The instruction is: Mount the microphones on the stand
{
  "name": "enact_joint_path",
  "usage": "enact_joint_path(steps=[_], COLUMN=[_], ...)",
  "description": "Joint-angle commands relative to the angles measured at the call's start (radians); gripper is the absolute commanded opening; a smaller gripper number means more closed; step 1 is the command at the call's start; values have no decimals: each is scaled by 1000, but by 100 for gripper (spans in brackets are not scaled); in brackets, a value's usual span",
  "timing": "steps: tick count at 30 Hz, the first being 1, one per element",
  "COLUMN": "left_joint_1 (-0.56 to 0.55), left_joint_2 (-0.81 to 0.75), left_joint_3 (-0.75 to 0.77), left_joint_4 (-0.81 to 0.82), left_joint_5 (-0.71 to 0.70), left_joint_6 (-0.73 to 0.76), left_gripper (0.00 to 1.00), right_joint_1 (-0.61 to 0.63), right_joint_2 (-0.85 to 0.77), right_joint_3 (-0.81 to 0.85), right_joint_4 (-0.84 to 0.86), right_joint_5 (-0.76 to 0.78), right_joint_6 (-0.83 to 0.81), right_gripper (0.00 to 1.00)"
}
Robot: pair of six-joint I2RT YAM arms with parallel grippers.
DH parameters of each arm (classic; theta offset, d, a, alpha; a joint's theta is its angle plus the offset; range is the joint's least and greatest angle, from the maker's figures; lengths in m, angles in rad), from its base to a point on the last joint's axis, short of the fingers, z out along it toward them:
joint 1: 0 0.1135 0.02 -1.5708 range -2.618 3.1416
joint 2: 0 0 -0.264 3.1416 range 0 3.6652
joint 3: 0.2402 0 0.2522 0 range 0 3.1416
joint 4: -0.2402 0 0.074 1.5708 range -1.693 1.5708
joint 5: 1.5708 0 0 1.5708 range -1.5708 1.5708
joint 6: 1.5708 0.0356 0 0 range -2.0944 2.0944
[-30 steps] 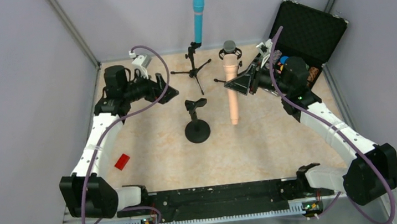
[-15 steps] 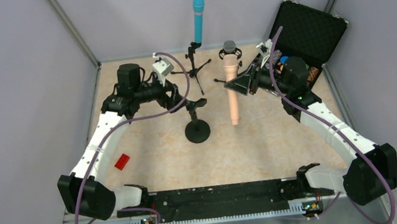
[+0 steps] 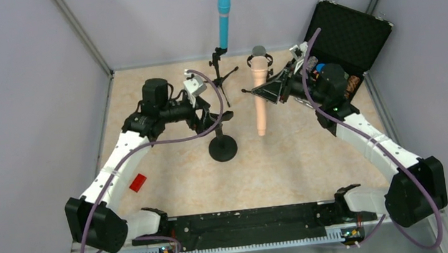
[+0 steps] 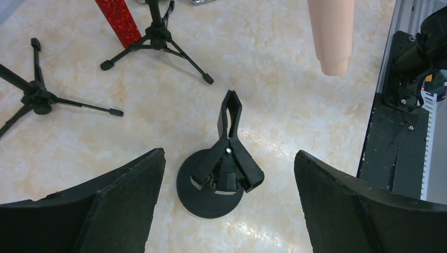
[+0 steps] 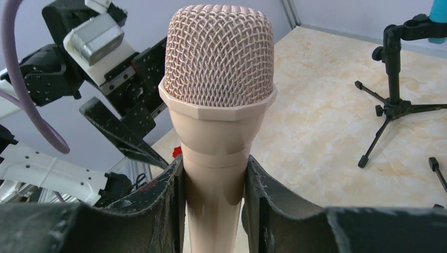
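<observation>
The stand's empty clip lies to the left of my right gripper in the top view, so next I carry the peach microphone [image 3: 260, 100] that way, into it, and release.
My right gripper [image 3: 275, 91] is shut on the pale peach microphone [image 3: 260, 100], just below its mesh head [image 5: 219, 79], and holds it head-up above the table. A black round-base stand [image 3: 223, 146] with an empty clip [image 4: 230, 113] stands in the middle. My left gripper [image 3: 208, 112] is open and empty, hovering above that stand [image 4: 211, 190]. The peach microphone's tail [image 4: 331, 31] hangs to the stand's right. The teal-blue microphone [image 3: 224, 18] sits upright in a tripod stand [image 3: 220, 70]. The glittery red microphone [image 4: 118, 21] stands in a second tripod [image 4: 155, 37], its silver head [image 3: 258, 51] behind the peach one.
An open black case [image 3: 349, 28] lies at the back right. A small red object [image 3: 137, 182] lies on the table at the front left. Tripod legs [image 4: 79, 105] spread over the back of the table. Grey walls close in both sides.
My left arm has swung right, from the left side to over the round-base stand. My right gripper has shifted the peach microphone slightly left and up.
</observation>
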Motion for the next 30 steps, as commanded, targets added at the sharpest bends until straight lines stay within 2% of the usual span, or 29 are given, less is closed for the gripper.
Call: enact_joint_path(steps=[1, 5, 11, 20, 30], left_joint_1=[-9, -9, -9, -9, -8], left_joint_2=[-62, -61, -43, -58, -90], left_joint_3=[-92, -129, -149, -204, -290], left_joint_4=[116, 134, 162, 244, 415], left_joint_5=[10, 65, 100, 54, 21], left_joint_6=[36, 95, 130, 135, 93], left_gripper=[97, 97, 97, 95, 93], right_joint_1=[-2, 19, 64, 83, 106], right_joint_2=[12, 35, 44, 105, 245], right_joint_3=[19, 35, 17, -83, -66], right_joint_4=[122, 138, 193, 561, 789], right_joint_5=[5, -16, 21, 71, 6], right_joint_6=[22, 3, -161, -230, -169], right_gripper=[0, 0, 0, 0, 0])
